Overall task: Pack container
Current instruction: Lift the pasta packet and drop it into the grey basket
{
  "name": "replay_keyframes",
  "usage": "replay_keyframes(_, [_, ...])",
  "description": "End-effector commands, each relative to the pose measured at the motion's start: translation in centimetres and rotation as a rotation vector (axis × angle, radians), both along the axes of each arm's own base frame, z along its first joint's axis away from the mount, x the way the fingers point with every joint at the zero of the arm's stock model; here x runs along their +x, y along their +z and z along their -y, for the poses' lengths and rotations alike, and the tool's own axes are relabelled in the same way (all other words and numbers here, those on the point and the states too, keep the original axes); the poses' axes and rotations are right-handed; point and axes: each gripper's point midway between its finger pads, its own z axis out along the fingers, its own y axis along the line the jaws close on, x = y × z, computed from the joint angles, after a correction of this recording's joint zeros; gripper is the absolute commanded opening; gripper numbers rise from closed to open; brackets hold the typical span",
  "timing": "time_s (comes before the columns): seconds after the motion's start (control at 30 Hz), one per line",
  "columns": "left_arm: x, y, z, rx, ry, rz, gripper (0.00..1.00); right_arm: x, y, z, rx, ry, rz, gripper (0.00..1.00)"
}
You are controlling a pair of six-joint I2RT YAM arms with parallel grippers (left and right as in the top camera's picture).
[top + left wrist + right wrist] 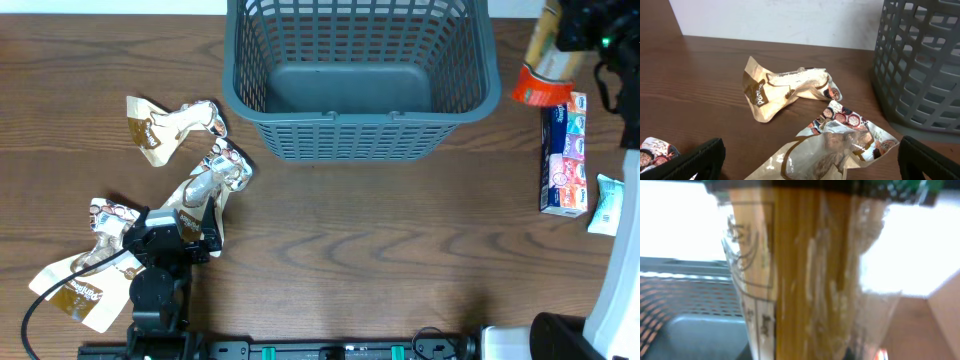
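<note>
The right gripper moves over the basket's rim next and turns the spaghetti [545, 55] packet lengthwise along the basket's near side. It then lowers the packet, as the basket's bottom is empty.
The dark grey lattice basket [360, 130] stands at the back middle with nothing in it; it also shows in the left wrist view [920, 65] and the right wrist view [685, 330]. My right gripper [583, 28] is shut on a clear packet of spaghetti [545, 55], held in the air just right of the basket. The packet fills the right wrist view [810, 280]. My left gripper [185, 232] is open low over a glossy snack pouch [830, 150], its fingers [810, 162] on either side and not closed.
Several more snack pouches lie at the left [165, 125] [85, 285], one ahead of the left gripper [785, 90]. A pack of tissues [563, 155] and a small white packet [605, 205] lie at the right edge.
</note>
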Motion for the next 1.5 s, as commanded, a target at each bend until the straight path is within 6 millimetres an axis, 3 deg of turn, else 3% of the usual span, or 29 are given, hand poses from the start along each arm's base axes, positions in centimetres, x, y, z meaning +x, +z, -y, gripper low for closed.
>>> replay_keyframes(0.0, [0.0, -0.8, -0.3, -0.003, 0.019, -0.014, 0.99, -0.4, 1.9, -4.7, -0.184, 0.212, 0.077, 0.01])
replay_keyframes(0.13, [0.0, -0.7, -0.3, -0.003, 0.019, -0.014, 0.98, -0.8, 0.7, -11.5, -0.419, 0.494, 0.115, 0.01])
replay_keyframes(0.27, [0.0, -0.7, -0.3, -0.004, 0.019, -0.014, 0.99, -1.0, -0.9, -16.7, -0.610, 0.725, 0.177, 0.01])
replay_keyframes(0.37, [0.0, -0.6, -0.3, -0.009, 0.019, -0.007, 0.99, 0.0, -1.4, -19.8, -0.706, 0.809, 0.249, 0.01])
replay_keyframes(0.5, [0.0, -0.5, -0.3, -0.022, 0.022, -0.002, 0.99, 2.2, -3.2, -22.3, -0.718, 0.858, 0.270, 0.01])
replay_keyframes(0.63, [0.0, -0.5, -0.3, -0.022, 0.021, -0.002, 0.99, 3.7, -8.9, -24.1, -0.691, 0.993, 0.168, 0.01])
replay_keyframes(0.83, [0.0, -0.5, -0.3, -0.022, 0.021, -0.002, 0.99, 4.7, -22.7, -23.9, -0.636, 1.110, -0.246, 0.01])
replay_keyframes(0.9, [0.0, -0.5, -0.3, -0.022, 0.021, -0.002, 0.99, 4.6, -26.5, -23.6, -0.623, 1.131, -0.360, 0.01])
replay_keyframes(1.03, [0.0, -0.5, -0.3, -0.022, 0.021, -0.002, 0.99, 4.3, -31.2, -23.2, -0.605, 1.156, -0.497, 0.02])
replay_keyframes(1.17, [0.0, -0.5, -0.3, -0.022, 0.022, -0.002, 0.99, 4.2, -31.6, -23.2, -0.588, 1.146, -0.517, 0.18])
replay_keyframes(1.23, [0.0, -0.5, -0.3, -0.022, 0.022, -0.002, 0.99, 4.4, -30.6, -23.2, -0.571, 1.116, -0.505, 0.56])
replay_keyframes(1.27, [0.0, -0.5, -0.3, -0.022, 0.022, -0.002, 0.99, 4.4, -29.8, -23.0, -0.562, 1.098, -0.497, 0.63])
replay_keyframes(1.37, [0.0, -0.5, -0.3, -0.022, 0.021, -0.002, 0.99, 4.5, -26.3, -22.9, -0.543, 1.057, -0.432, 0.66])
replay_keyframes(1.43, [0.0, -0.5, -0.3, -0.022, 0.021, -0.002, 0.99, 4.6, -22.8, -22.6, -0.541, 1.018, -0.360, 0.68])
replay_keyframes(1.47, [0.0, -0.5, -0.3, -0.022, 0.021, -0.002, 0.99, 4.6, -19.9, -22.3, -0.539, 0.985, -0.302, 0.70])
